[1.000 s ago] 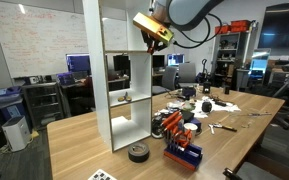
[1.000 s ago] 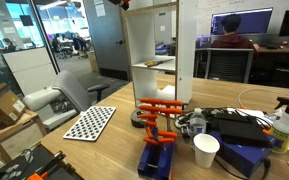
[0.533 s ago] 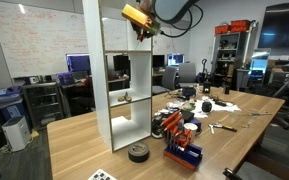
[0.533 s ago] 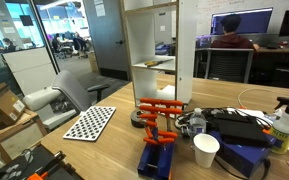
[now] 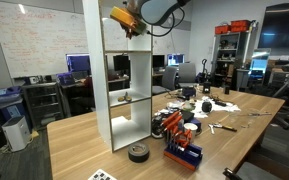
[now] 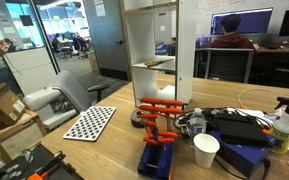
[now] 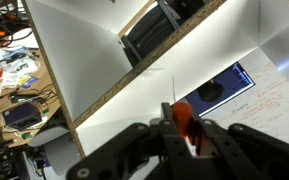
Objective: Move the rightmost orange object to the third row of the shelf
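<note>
I should move my gripper deeper into the upper section of the shelf next, and then lower the small orange object onto the white shelf board.
The tall white shelf (image 5: pixel 104 80) stands on the wooden table; it also shows in an exterior view (image 6: pixel 159 55). My gripper (image 5: pixel 127 22) is high up at an upper compartment of the shelf, its fingers inside the opening. In the wrist view the gripper (image 7: pixel 181 128) is shut on the small orange object (image 7: pixel 183 116), with the white shelf boards (image 7: pixel 94 70) close in front. The gripper is out of view in the exterior view that looks at the shelf's front.
A blue rack (image 5: pixel 182 152) with orange pieces, a black tape roll (image 5: pixel 137 152) and tools lie on the table beside the shelf. A paper cup (image 6: pixel 206 150) and a checkerboard (image 6: pixel 90 122) are also there. Small items sit on a middle shelf board (image 6: pixel 156 64).
The gripper has moved left and slightly up with the orange object, from beside the shelf's right edge into the upper compartment opening.
</note>
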Robot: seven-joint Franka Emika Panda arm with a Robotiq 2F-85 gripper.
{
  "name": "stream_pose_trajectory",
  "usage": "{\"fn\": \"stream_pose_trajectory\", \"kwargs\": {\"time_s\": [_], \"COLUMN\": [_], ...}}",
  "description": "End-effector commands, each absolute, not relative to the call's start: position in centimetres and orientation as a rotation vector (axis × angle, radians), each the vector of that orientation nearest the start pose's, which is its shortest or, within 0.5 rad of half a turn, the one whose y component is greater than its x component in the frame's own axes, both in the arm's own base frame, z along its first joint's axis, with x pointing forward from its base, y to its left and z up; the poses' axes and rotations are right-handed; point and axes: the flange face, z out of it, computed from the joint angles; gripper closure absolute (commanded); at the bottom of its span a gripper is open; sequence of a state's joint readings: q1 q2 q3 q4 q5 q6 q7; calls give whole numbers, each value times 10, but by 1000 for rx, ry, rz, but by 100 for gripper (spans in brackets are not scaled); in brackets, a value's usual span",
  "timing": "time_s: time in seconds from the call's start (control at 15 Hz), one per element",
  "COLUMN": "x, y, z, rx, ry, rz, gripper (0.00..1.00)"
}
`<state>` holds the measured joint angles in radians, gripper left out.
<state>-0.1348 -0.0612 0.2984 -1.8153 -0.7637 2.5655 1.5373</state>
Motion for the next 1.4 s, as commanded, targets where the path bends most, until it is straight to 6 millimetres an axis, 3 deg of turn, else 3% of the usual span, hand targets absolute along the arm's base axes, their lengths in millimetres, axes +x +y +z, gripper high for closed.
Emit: {"fn": "stream_pose_trajectory", "kwargs": {"time_s": [0.0, 0.2, 0.4, 1.07, 1.13, 1.2, 1.33], "x": [637, 668, 688, 716, 717, 718, 720], "y": [118, 114, 106, 94, 93, 92, 91], "z": [637, 627, 635, 649, 649, 649, 649], "rx": [-2439, -2472, -2471, -2489, -2493, -2495, -2501], "ry": [1133, 1163, 1193, 1258, 1269, 1272, 1281], "rz": [-1374, -1291, -1264, -1239, -1229, -1229, -1224], "gripper": [98, 98, 98, 98, 65, 64, 49]}}
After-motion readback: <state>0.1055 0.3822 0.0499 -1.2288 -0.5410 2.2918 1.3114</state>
